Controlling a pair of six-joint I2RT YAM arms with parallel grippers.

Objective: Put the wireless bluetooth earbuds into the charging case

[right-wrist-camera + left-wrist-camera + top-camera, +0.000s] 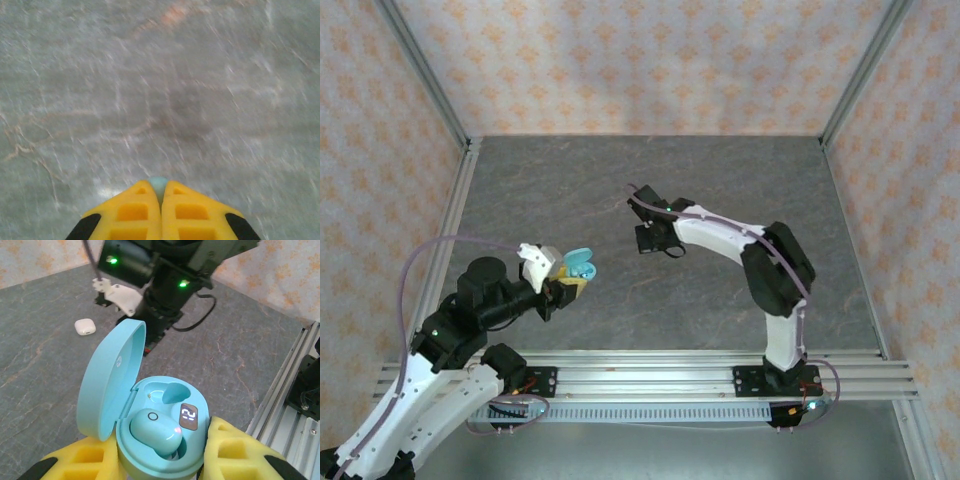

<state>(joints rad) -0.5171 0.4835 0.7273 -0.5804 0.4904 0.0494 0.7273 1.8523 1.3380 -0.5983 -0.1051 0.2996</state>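
I will next move my right gripper back and down onto the bare tabletop nearer the bar [685,286] to let go of its teal earbud, because only the tip of the earbud shows between my fingers.
My left gripper [568,278] [161,452] is shut on the teal charging case [580,264] [165,440], held above the table at the near left. The lid [112,377] stands open. One teal earbud [155,432] sits in the near slot; the far slot [167,392] is empty, and a small display [188,416] glows beside it. My right gripper [648,240] [160,189] hangs over the middle of the table, shut on a second teal earbud [159,182], of which just the tip peeks out between the yellow fingertips [140,200].
A small white rounded case-like object [85,327] lies on the grey table [570,190] beyond the right arm [170,285]. An aluminium rail [650,375] [295,385] runs along the near edge. Patterned walls [640,60] enclose the table on three sides.
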